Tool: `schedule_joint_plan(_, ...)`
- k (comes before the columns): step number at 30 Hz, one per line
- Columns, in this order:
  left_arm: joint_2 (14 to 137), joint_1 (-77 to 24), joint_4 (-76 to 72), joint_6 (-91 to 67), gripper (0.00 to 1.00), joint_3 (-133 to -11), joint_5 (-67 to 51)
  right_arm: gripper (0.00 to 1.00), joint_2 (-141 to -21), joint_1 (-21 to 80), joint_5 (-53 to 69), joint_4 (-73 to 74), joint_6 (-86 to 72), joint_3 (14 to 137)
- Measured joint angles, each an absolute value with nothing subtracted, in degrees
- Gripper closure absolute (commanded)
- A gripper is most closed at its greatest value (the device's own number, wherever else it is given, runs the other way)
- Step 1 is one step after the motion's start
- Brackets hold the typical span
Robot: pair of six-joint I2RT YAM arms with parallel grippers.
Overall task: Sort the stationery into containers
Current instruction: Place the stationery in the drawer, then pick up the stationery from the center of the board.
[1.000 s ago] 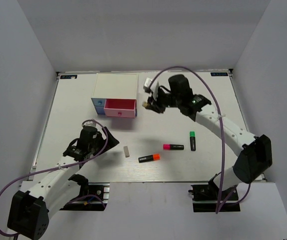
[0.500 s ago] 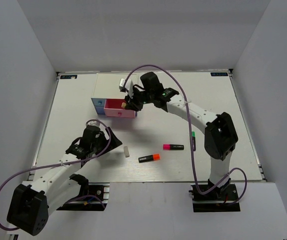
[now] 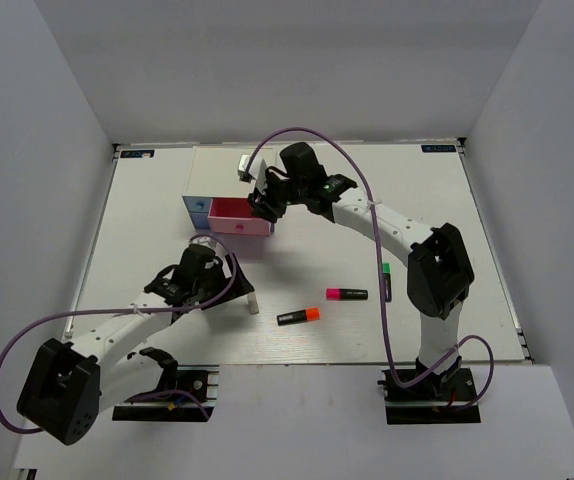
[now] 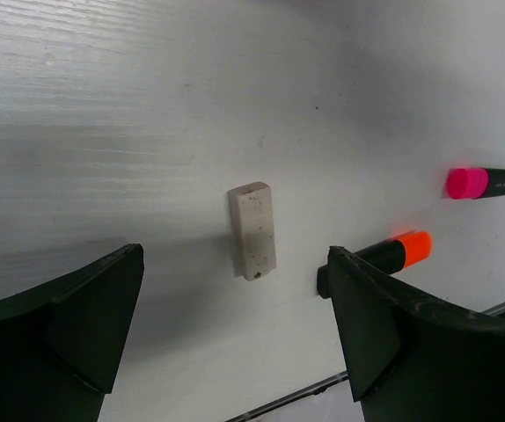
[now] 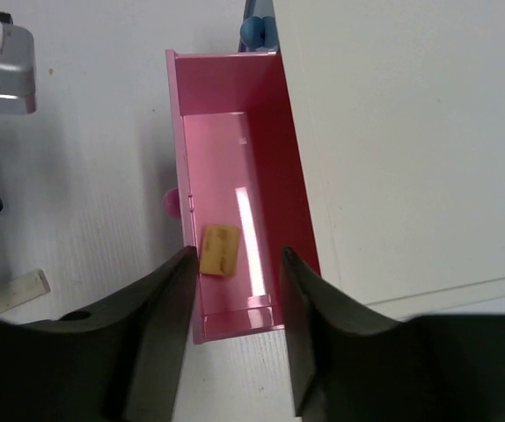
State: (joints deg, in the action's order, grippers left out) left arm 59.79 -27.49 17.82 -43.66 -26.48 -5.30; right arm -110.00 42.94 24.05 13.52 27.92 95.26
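Note:
I will next lower my left gripper toward the right in the top view and close it on the eraser's long sides, because they face the open fingers.
The containers are drawers of a cream-topped box (image 3: pixel 232 172). Its pink drawer (image 3: pixel 239 212) is pulled out. My right gripper (image 3: pixel 264 206) hangs open above it. The wrist view shows a tan block (image 5: pixel 220 249) lying loose inside the pink drawer (image 5: pixel 235 158), below the right gripper (image 5: pixel 237 264). My left gripper (image 3: pixel 232 287) is open wide just left of the grey-white eraser (image 3: pixel 253 303). In its wrist view the eraser (image 4: pixel 252 230) lies flat just ahead of the open left gripper (image 4: pixel 235 259). The orange highlighter (image 3: pixel 298 315), pink highlighter (image 3: pixel 347 294) and green highlighter (image 3: pixel 385 280) lie on the table.
Two blue drawer fronts (image 3: pixel 198 210) stay shut left of the pink one. The right arm (image 3: pixel 397 230) stretches over the table and partly covers the green highlighter. The table's front edge (image 4: pixel 393 352) runs close in front of the orange highlighter (image 4: pixel 402 249).
My right gripper swung left over the pink drawer and opened; the tan block now lies in the drawer. My left gripper moved right, up to the eraser.

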Motion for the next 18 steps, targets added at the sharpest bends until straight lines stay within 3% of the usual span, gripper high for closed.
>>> schedule_joint_plan(5, 62.04, -29.67, 17.76, -43.16, 0.15, -28.27, -4.89, 0.46, -110.0, 42.94, 22.98, 13.52, 28.25, 95.26)
schedule_joint_plan(11, 66.92, -32.8, 18.04, -43.59, 0.3, -31.79, -2.59, 0.62, -109.36, 42.74, 21.28, 13.41, 27.16, 95.02)
schedule_joint_plan(18, 74.06, -37.95, 20.88, -46.59, 0.4, -36.45, 1.8, 0.58, -98.61, 40.71, 13.19, 11.33, 21.3, 85.08)
